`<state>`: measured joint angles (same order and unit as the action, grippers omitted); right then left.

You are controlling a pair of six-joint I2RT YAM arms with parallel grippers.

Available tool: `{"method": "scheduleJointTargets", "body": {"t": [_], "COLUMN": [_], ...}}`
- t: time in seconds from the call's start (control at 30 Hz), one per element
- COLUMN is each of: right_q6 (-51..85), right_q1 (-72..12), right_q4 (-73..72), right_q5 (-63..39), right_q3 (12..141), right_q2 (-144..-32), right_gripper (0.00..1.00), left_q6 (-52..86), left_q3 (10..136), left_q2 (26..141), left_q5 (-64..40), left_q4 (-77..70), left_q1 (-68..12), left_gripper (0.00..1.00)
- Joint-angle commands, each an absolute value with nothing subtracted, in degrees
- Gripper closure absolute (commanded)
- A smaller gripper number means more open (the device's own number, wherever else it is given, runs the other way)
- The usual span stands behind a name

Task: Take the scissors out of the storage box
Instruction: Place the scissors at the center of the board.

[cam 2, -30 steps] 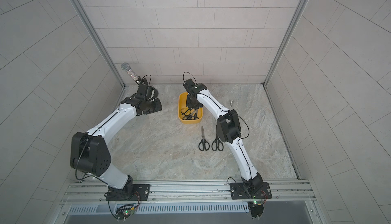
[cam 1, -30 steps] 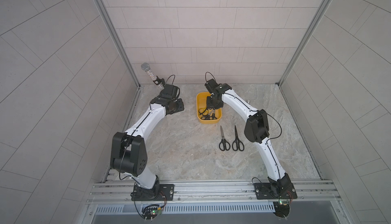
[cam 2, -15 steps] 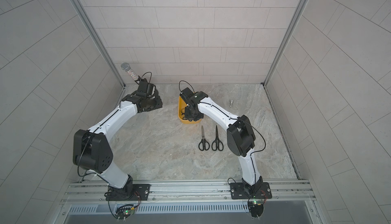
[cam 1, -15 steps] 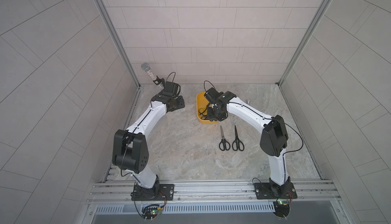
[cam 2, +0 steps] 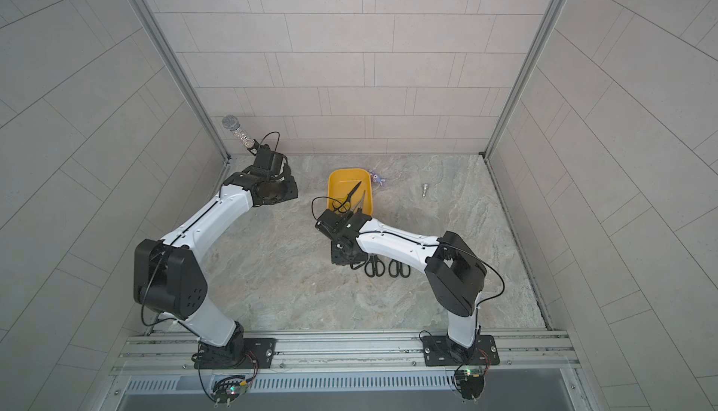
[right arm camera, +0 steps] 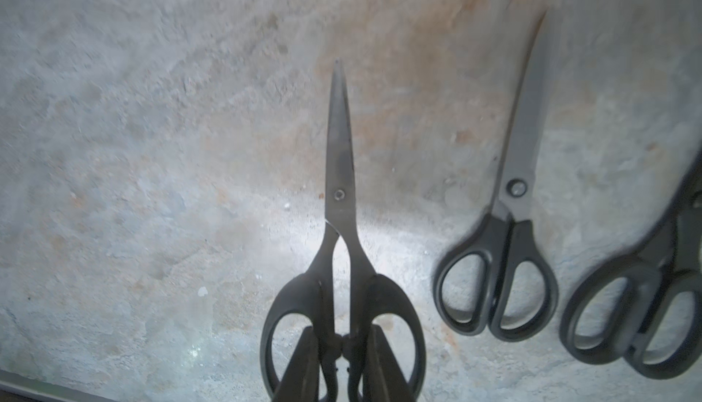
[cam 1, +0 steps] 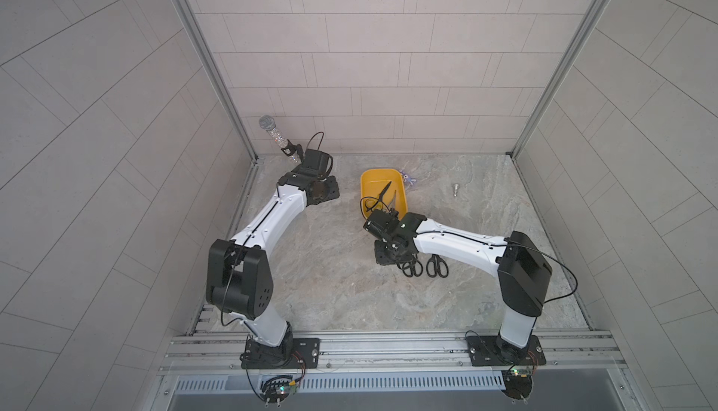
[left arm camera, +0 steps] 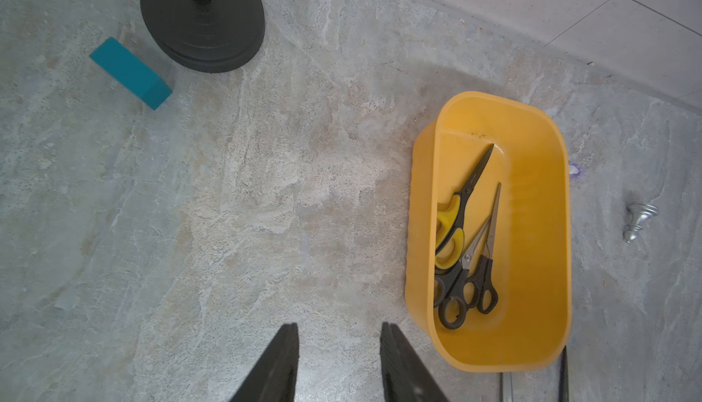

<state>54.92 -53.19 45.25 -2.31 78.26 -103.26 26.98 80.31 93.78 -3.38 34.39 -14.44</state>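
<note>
The right gripper brings the black-handled scissors down toward the bare tabletop beside the other pairs next and releases them, since that clear patch lies just below.
The mustard-yellow storage box [cam 1: 382, 180] [left arm camera: 418, 229] stands at the back middle of the table. In it lie yellow-handled scissors [left arm camera: 452, 221] with black blades and two black-handled pairs [left arm camera: 482, 267]. My right gripper [right arm camera: 342, 329] [cam 1: 388, 255] is shut on another black-handled pair of scissors [right arm camera: 340, 153]. Its fingers reach through the loops and pinch the inner handle bars, low over the table. Beside it, two more pairs [right arm camera: 520, 153] [right arm camera: 653, 286] lie on the table, in both top views [cam 1: 437, 267] [cam 2: 375, 267]. My left gripper [left arm camera: 338, 326] [cam 1: 322, 191] hovers open and empty, left of the box.
A sparkly microphone [cam 1: 272, 133] stands in the back left corner on a round black base [left arm camera: 201, 20], with a teal block [left arm camera: 131, 73] next to it. A small silver metal piece [left arm camera: 638, 221] lies right of the box, and a small purple item [cam 1: 408, 178] sits between them.
My right arm has drawn back from the box toward the front with the black-handled scissors, down beside the two pairs on the table. The left arm has barely moved.
</note>
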Motion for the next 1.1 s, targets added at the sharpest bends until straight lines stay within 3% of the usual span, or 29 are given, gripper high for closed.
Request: {"method": "scheduleJointTargets", "body": {"t": [0.0, 0.37, 1.07], "right_q6": [61.1, 59.6, 60.5], "right_q1": [-54.8, -55.0, -52.6], "right_q4": [40.5, 36.0, 35.1], "right_q5": [0.4, 1.2, -2.4], "right_q3": [73.6, 71.6, 71.1], "right_q2": [-100.1, -103.6, -109.2], "right_gripper": [1.0, 1.0, 1.0], "left_q6": [27.3, 28.2, 27.8], "left_q3": [80.6, 77.4, 76.9], "left_q2": [90.6, 85.2, 85.3], "left_q5": [-2.0, -0.5, -0.9], "left_q4": [36.3, 36.7, 36.5], "left_q1": [-15.0, -16.0, -16.0], "left_gripper": [0.58, 0.58, 0.58]}}
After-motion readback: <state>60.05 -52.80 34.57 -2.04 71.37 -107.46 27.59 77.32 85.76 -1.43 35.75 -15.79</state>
